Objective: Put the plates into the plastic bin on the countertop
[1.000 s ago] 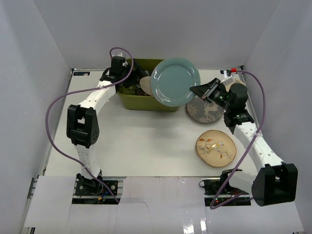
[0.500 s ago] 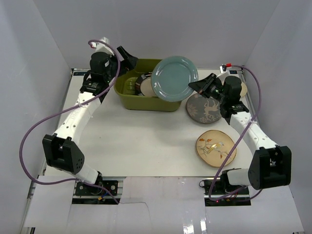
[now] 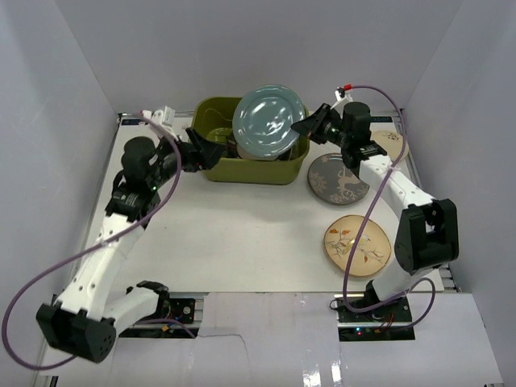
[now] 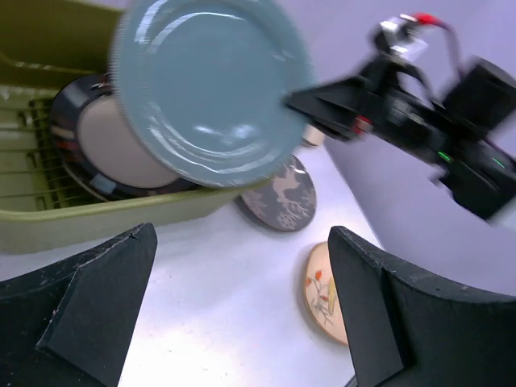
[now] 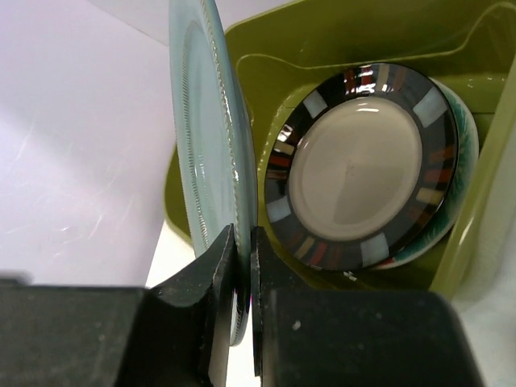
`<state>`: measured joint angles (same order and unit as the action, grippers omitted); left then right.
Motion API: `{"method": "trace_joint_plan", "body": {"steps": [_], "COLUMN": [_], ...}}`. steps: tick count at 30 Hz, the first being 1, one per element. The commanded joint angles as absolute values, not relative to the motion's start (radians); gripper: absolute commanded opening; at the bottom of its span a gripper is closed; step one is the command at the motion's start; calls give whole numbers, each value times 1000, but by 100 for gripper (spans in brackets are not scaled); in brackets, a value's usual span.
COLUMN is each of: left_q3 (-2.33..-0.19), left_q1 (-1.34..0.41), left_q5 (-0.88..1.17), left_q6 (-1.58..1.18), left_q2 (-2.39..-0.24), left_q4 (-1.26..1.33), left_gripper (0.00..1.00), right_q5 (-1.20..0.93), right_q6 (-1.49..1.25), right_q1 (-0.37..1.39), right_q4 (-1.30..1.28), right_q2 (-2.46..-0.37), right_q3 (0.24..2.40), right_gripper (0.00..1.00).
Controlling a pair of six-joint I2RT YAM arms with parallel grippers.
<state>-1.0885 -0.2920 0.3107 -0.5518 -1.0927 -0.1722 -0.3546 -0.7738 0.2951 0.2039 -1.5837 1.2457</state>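
I will lower my right gripper, moving left in the top view, and let go over the dark-rimmed cream plate, as the teal plate (image 3: 269, 122) hangs above the bin.
My right gripper (image 3: 302, 127) is shut on the rim of the plain teal plate (image 3: 269, 122) and holds it on edge above the olive-green plastic bin (image 3: 211, 171). In the right wrist view the fingers (image 5: 219, 256) pinch the teal plate (image 5: 201, 121) over the dark-rimmed cream plate (image 5: 355, 165), which lies in the bin (image 5: 339, 32) on another plate with a teal edge (image 5: 461, 141). My left gripper (image 3: 211, 153) is open and empty, just left of the bin. The grey deer plate (image 3: 339, 179), cream bird plate (image 3: 357, 245) and small cream plate (image 3: 391, 143) lie on the white countertop (image 3: 242, 234).
White walls enclose the countertop on three sides. In the left wrist view the teal plate (image 4: 210, 89) hangs over the bin (image 4: 81, 226), with the deer plate (image 4: 282, 193) and bird plate (image 4: 322, 286) beyond. Purple cables trail from both arms.
My right gripper has carried the teal plate left and back, from over the bin's right end to further over the bin. My left gripper has pulled out of the bin to its left side.
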Motion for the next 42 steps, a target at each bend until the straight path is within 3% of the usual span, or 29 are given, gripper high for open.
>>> {"method": "trace_joint_plan", "body": {"steps": [1,9,14,31,37,42], "left_q3": [-993,-741,-692,-681,-690,-710], "left_q1": [-299,-298,-308,-353,-360,-360], "left_q5": [457,439,313,295,307,340], "left_q6": [-451,-416,-410,-414,-442,-465], "left_q2": [-942,-649,-649,-641,-681,-742], "left_q4": [-193,-242,-276,-275,-276,-285], "left_gripper": [98,98,98,98,98,98], "right_q5": [-336,-295,-266,-181,-101,-84], "right_q6": [-767,-726,-695,-598,-506,-457], "right_q1": [310,356,376,411,417,420], "right_q4": [331,227,158,5,-107,-236], "right_q2": [-1641,-1902,-2008,-2141,-2118,-2146], "right_q3": [1382,1644,1755,1816,1821,1894], "right_gripper": [8,8,8,10,26,52]}}
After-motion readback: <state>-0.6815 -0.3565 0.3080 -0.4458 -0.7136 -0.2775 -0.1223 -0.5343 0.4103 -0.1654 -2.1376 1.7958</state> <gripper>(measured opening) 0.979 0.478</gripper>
